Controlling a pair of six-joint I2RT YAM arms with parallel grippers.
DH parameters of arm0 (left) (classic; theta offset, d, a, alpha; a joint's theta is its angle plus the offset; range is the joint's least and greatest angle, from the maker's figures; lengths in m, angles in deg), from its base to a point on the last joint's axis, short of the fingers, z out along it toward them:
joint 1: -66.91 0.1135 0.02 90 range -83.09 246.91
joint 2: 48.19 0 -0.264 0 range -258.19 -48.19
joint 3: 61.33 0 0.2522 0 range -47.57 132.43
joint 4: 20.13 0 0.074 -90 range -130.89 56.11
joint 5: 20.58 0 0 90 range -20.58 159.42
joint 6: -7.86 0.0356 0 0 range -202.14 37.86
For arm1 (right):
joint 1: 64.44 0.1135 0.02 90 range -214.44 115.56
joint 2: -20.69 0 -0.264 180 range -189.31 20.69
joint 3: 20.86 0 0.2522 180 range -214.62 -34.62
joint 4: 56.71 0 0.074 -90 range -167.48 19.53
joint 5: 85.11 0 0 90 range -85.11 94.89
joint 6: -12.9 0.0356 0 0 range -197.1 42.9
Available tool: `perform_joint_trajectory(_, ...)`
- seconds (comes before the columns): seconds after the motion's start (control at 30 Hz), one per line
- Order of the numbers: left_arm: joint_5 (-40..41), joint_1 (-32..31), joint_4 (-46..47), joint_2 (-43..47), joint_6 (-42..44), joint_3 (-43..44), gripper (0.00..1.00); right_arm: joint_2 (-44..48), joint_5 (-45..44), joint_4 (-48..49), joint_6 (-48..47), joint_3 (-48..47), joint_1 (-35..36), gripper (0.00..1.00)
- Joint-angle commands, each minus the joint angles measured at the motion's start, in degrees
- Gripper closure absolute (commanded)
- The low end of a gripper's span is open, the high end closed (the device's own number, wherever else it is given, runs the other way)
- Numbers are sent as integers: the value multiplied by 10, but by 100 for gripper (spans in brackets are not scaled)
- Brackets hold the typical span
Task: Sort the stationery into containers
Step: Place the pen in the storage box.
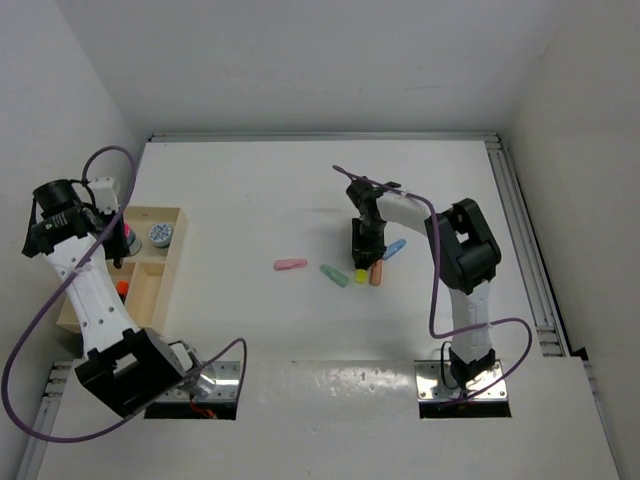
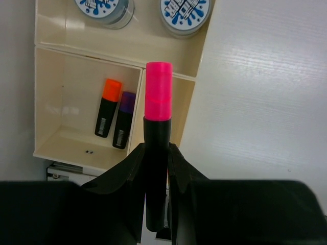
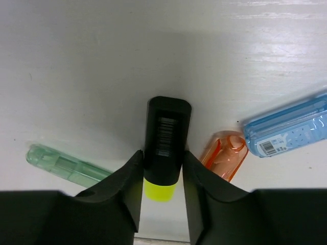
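My left gripper is holding the pink-ended highlighter and should first shift toward the side of the container by the orange highlighter, over the gap there, then lower it.
My left gripper is shut on a pink-ended black highlighter and holds it above the wooden tray, over the divider beside the highlighter compartment. That compartment holds an orange highlighter and a purple highlighter. Two patterned tubs lie in the compartment beyond. My right gripper is shut on a yellow-ended highlighter at table level, mid-table. A green stub, a salmon stub and a blue stub lie around it. A pink stub lies further left.
The tray stands at the table's left edge, close to the left wall. A purple cable loops from each arm. A metal rail runs along the table's right side.
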Motion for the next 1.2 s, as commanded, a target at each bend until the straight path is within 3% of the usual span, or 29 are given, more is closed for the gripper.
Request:
perform_joint_trajectory(0.0,-30,40,1,-27,77,-13,100,-11,-13,18,-18,-10,6,67)
perform_joint_trajectory(0.13,-61,89,-18,-90,173,-7,100,-2,11,24,-61,-13,5,98)
perform_joint_trajectory(0.17,-68,101,-22,-99,211,2,100,5,12,24,-73,-14,5,100)
perform_joint_trajectory(0.4,-84,205,-80,-175,380,28,100,48,47,29,-117,6,-9,100)
perform_joint_trajectory(0.53,-94,220,-77,-207,445,20,100,67,59,33,-153,6,-16,100)
perform_joint_trajectory(0.7,-82,220,-18,-216,433,-19,100,92,96,26,-190,-7,-24,100)
perform_joint_trajectory(1.0,-37,220,165,-217,293,-80,100,134,114,2,-262,-22,-25,100)
perform_joint_trajectory(1.17,-38,220,217,-221,287,-106,96,156,126,-4,-287,-18,-28,100)
